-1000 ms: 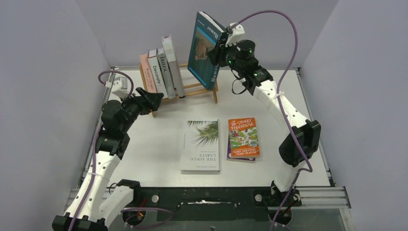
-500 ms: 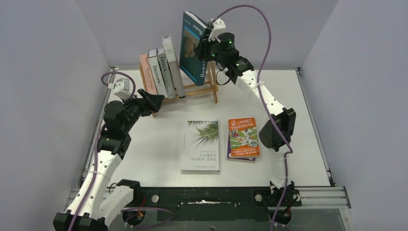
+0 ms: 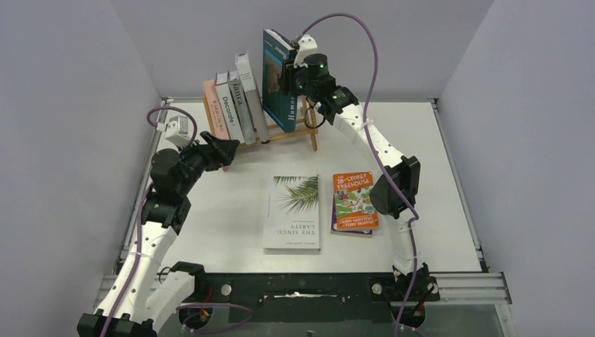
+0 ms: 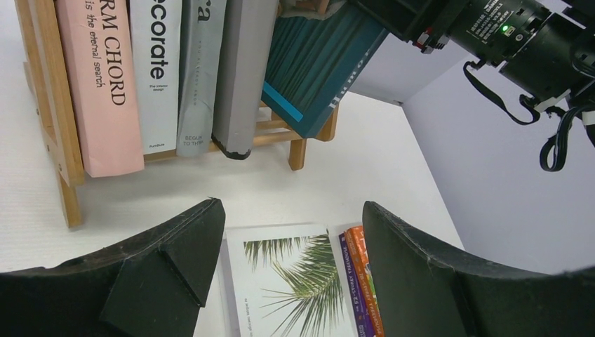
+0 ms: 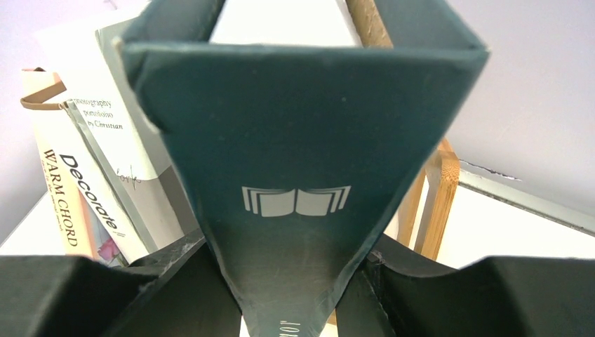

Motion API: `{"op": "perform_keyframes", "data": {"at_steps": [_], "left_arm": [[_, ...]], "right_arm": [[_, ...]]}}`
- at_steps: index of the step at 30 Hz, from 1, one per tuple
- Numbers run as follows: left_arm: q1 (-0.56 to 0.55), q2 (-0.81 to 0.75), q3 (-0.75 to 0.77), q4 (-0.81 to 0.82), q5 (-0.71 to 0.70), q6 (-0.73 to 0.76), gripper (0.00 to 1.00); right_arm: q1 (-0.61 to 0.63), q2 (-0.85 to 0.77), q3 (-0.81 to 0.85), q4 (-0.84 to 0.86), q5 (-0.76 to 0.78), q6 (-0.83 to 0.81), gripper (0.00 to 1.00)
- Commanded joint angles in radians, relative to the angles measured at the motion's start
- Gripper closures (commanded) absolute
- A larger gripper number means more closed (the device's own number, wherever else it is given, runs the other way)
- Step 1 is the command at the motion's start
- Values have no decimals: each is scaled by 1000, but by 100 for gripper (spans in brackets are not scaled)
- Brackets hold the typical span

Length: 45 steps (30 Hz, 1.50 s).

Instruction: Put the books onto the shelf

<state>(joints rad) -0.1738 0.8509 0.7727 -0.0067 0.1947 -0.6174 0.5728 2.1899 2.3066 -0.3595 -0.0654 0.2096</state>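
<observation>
I will lower my right gripper toward the shelf's rails (image 3: pixel 275 135) beside the end grey book next and let go of the "Humor" book's spine, since the "Humor" book (image 3: pixel 278 83) still hangs tilted.
My right gripper (image 3: pixel 295 73) (image 5: pixel 295 281) is shut on the spine of the dark teal "Humor" book (image 3: pixel 278 83) (image 4: pixel 321 64) (image 5: pixel 302 154). The book hangs tilted over the right half of the light-wood shelf (image 3: pixel 282 134) (image 4: pixel 50 112) (image 5: pixel 439 188), its lower corner down at the rails. On the shelf's left half stand pink "Warm Chord" (image 3: pixel 213 111) (image 4: pixel 97 84), "Decorate" (image 3: pixel 226 109) (image 4: pixel 160 70) and two grey books (image 3: pixel 245 95). The white palm-leaf book (image 3: pixel 292 212) (image 4: pixel 295 281) and the orange paperback (image 3: pixel 354 200) lie flat on the table. My left gripper (image 3: pixel 223 149) (image 4: pixel 289 208) is open and holds nothing, just in front of the shelf's left end.
A purple paperback (image 4: pixel 349 281) lies under the orange one. Grey walls close in the table on the left, back and right. The right arm's purple cable (image 3: pixel 365 42) arches above the shelf.
The right arm has carried the teal book left and down, from above the shelf's right end to beside the grey books. The left arm has stayed still.
</observation>
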Motion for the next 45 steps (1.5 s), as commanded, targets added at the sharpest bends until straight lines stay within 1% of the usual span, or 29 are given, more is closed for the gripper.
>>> {"op": "perform_keyframes", "data": {"at_steps": [1,11,19,26,34,35,38,40,42,44,45], "left_arm": [[7,-20,-10,31,8,11,28],[7,-23,-23,30,4,11,28],[6,-25,-34,36,4,5,28],[6,-23,-39,34,0,5,28],[7,-25,-46,31,-8,7,28],[7,-25,-46,31,-9,7,28],[7,-25,-48,30,-11,8,28],[7,-25,-49,28,-12,8,28],[6,-26,-51,27,-13,8,28],[7,-27,-55,27,-15,8,28],[7,-27,-56,27,-14,8,28]], "right_arm": [[18,-17,13,71,6,11,97],[33,4,-3,64,24,27,96],[53,2,-26,42,99,16,96],[56,13,-64,93,74,25,96],[59,36,-76,172,8,35,92],[60,39,-75,179,-3,33,90],[62,46,-75,202,-31,30,77],[62,45,-83,216,-49,33,72],[62,33,-103,237,-67,34,63],[62,12,-137,267,-89,35,60],[62,-1,-160,287,-101,35,55]]}}
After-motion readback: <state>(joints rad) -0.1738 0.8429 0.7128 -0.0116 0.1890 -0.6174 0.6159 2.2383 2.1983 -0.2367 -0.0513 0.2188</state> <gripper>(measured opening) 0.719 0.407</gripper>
